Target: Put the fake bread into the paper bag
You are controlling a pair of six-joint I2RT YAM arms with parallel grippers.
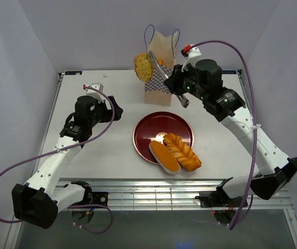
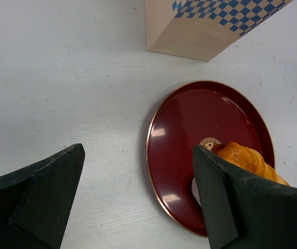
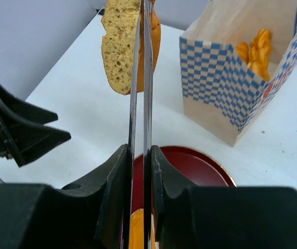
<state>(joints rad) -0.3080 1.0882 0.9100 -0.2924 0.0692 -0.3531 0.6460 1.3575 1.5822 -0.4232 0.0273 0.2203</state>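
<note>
I should first move my right gripper away from my base and across, to get the slice in the tongs over the bag's opening.
My right gripper is shut on metal tongs, and the tongs pinch a tan bread slice in the air just left of the paper bag's top. In the right wrist view the gripper clamps the tongs, with the slice at their tip. The open bag holds a braided piece. A braided loaf and an oval roll lie on the near right rim of the dark red plate. My left gripper is open and empty, left of the plate.
In the left wrist view the open gripper hovers over bare table beside the plate, with the loaf and the bag's base in sight. Grey walls close in the white table on three sides.
</note>
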